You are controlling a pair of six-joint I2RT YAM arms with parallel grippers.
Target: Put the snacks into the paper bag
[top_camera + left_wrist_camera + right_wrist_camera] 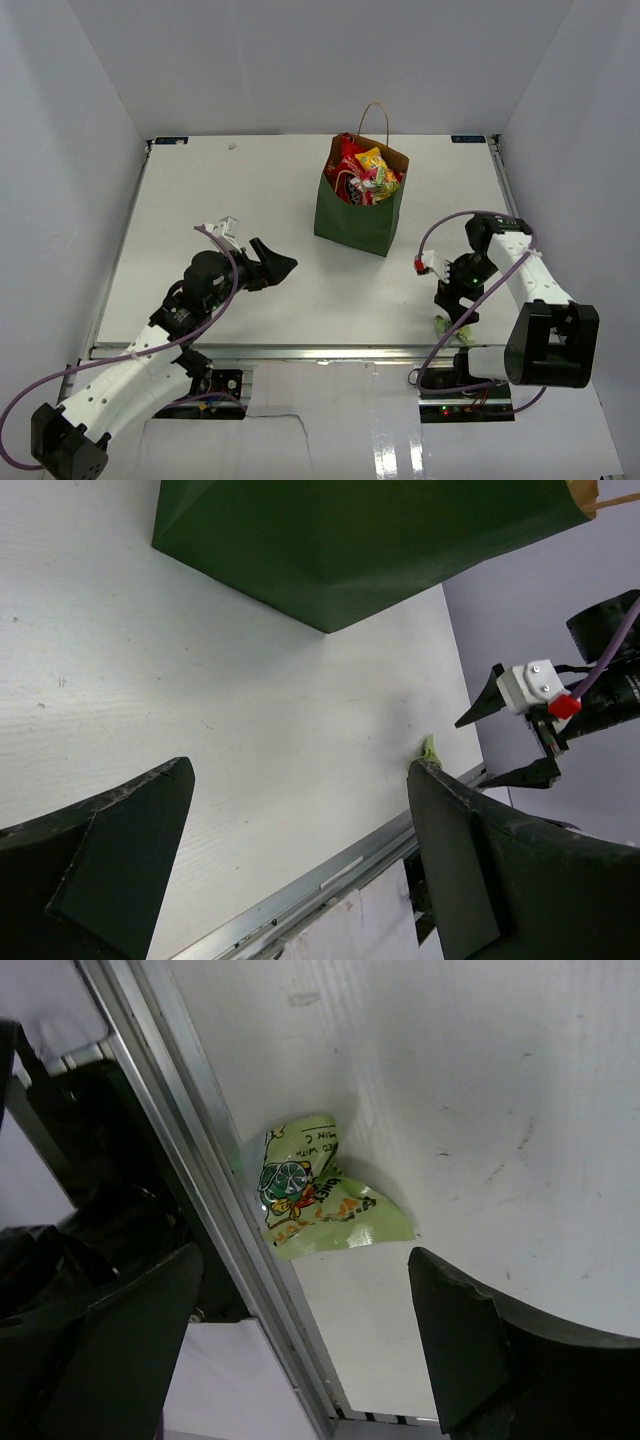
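Observation:
The right gripper next comes down until its open fingers straddle the wrapper's lime-printed part [442,326] [289,1182], and closes, because the light-green wrapper lies below them on the tabletop.
The dark green paper bag [358,215] stands upright at the table's middle back, with red, orange-yellow and pink snack packets [365,172] showing in its open top. Its green wall fills the top of the left wrist view [350,540]. A light-green wrapper [315,1200] lies flat at the table's near right edge against the metal rail; it shows in the top view [443,323] and as a sliver in the left wrist view [430,748]. My right gripper [458,310] hovers open just above it, empty. My left gripper [280,262] is open and empty, left of the bag.
A metal rail [300,352] runs along the table's near edge. White walls enclose the table on the left, back and right. The right arm's purple cable [440,228] loops above the table near the bag.

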